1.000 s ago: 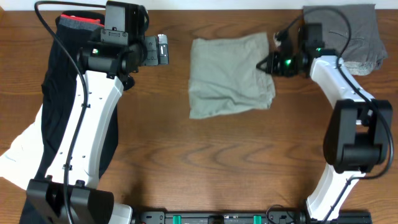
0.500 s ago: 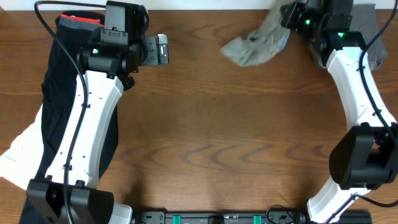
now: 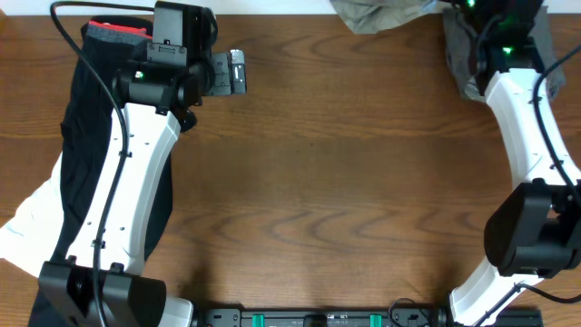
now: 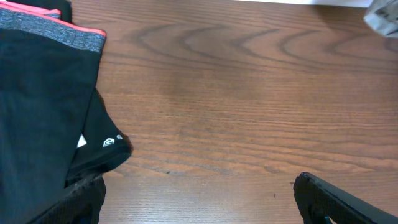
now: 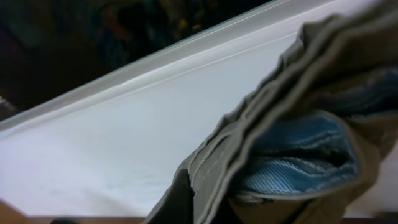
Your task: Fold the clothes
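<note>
The right gripper moves toward the right in the overhead view and down onto the grey folded garment next. It releases the trousers (image 3: pixel 377 13) there, as folded clothing lies there.
The folded khaki trousers (image 3: pixel 377 13) hang bunched at the table's far edge, held up off the wood by my right gripper (image 3: pixel 451 7), which is shut on them. In the right wrist view their seams and blue striped lining (image 5: pixel 298 149) fill the right part of the frame and partly hide the fingers. A darker grey folded garment (image 3: pixel 547 41) lies at the far right corner, partly under the right arm. My left gripper (image 3: pixel 238 73) stands open over bare wood at the far left, its fingertips (image 4: pixel 333 202) wide apart with nothing between them. A pale corner of the trousers (image 4: pixel 382 18) shows in the left wrist view.
A black garment (image 3: pixel 45 136) with a grey, coral-edged waistband (image 4: pixel 56 34) lies along the left side under the left arm, with a white cloth (image 3: pixel 27 222) below it. A white surface (image 5: pixel 124 143) lies beyond the table's far edge.
My right arm has lifted the khaki trousers from the middle of the table and swung them up to the far edge, where they now hang bunched. The left arm has not moved.
</note>
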